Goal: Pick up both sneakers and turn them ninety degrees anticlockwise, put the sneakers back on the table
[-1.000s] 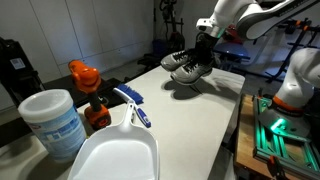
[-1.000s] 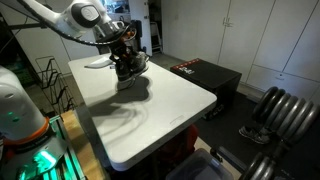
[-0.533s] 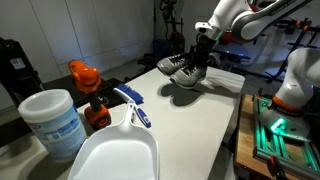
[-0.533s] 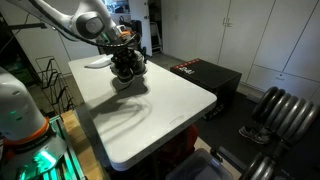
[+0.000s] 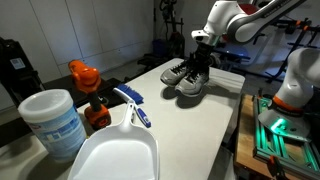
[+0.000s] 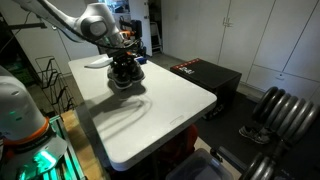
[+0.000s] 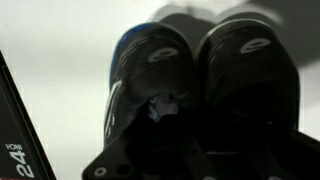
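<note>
My gripper brings both sneakers down a short way onto the bare tabletop beneath them and releases next, since their soles hang just above it.
The two dark sneakers [image 5: 184,79] with pale soles hang side by side from my gripper [image 5: 199,62] at the far end of the white table [image 5: 200,130]. Their soles are at or just above the tabletop, and their shadow sits right under them. In the other exterior view the gripper [image 6: 122,60] comes down on the sneakers [image 6: 125,74] from above. In the wrist view both heels point up, one sneaker on the left [image 7: 148,70] and one on the right [image 7: 245,60]. The gripper [image 7: 198,150] is dark and shut on their inner collars.
A white dustpan [image 5: 115,150], a white tub [image 5: 52,122], an orange and black power drill [image 5: 86,82] and a blue brush [image 5: 133,104] stand at the near end. A flat white object [image 6: 98,63] lies behind the sneakers. A black box [image 6: 195,72] stands beside the table edge.
The gripper has lowered the sneakers from mid-air to the tabletop. Their shadow has shrunk and moved in under them.
</note>
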Motion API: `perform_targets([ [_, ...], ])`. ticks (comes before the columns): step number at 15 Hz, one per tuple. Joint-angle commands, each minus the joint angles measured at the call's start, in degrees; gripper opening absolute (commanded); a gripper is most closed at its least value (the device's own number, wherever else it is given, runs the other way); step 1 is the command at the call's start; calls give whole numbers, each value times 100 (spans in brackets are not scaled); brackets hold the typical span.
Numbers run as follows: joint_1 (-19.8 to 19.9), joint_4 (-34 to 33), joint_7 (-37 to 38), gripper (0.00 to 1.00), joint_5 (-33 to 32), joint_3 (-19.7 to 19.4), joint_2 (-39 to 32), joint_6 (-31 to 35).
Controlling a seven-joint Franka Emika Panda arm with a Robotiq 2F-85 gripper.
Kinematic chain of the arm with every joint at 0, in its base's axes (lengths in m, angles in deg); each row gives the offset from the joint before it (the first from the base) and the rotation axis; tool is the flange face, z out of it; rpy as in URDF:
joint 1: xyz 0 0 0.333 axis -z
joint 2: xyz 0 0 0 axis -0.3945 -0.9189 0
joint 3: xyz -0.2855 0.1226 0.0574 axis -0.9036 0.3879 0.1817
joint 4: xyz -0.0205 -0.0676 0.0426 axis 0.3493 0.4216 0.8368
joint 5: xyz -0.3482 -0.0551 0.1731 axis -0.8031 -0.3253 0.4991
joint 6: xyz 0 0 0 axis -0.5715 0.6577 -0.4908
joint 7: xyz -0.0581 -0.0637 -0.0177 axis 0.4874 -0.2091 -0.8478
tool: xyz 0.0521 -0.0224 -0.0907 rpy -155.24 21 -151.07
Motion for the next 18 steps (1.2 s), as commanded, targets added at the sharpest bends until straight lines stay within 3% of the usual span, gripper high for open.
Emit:
perform_targets([
  [1, 122, -208, -242, 5, 49, 105, -120, -193],
  [16, 289, -252, -271, 5, 287, 125, -644, 287],
  [17, 325, -268, -192, 46, 232, 148, -680, 280],
  [18, 302, -274, -295, 47, 333, 129, -688, 276],
])
